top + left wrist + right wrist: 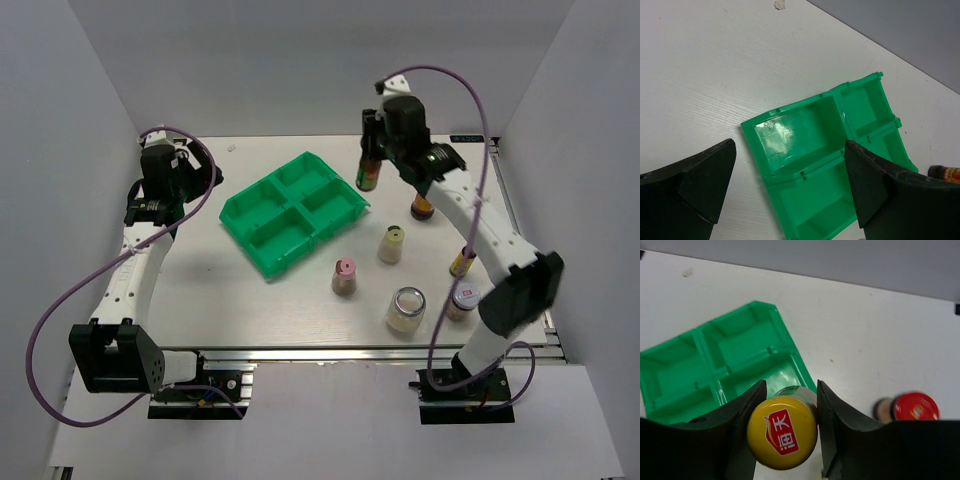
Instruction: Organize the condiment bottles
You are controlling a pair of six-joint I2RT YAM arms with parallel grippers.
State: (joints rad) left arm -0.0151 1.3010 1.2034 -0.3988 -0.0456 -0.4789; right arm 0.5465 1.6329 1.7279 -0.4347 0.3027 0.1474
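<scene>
I need to move the bottle in my right gripper to the left in the top view next. Then I should lower it into the tray's far section [304,177] [744,337], which is empty.
My right gripper [372,150] is shut on a slim dark sauce bottle [369,173] with a yellow cap [782,432], and holds it upright by the far right corner of the green tray [262,198]. The red-capped dark jar [423,207] stands just right of it and shows in the right wrist view [915,407]. The yellow-lidded shaker [392,243], pink-lidded shaker [345,276], silver-lidded clear jar [406,309] and grey-lidded red-label jar [462,300] stand in front. The second slim bottle [462,262] is half hidden by the right arm. My left gripper [205,182] is open and empty, left of the tray.
The tray's four compartments hold nothing, as the left wrist view [790,135] and the right wrist view [675,365] show. A dark bottle with a red label [946,173] shows at the right edge of the left wrist view. White walls enclose the table on three sides.
</scene>
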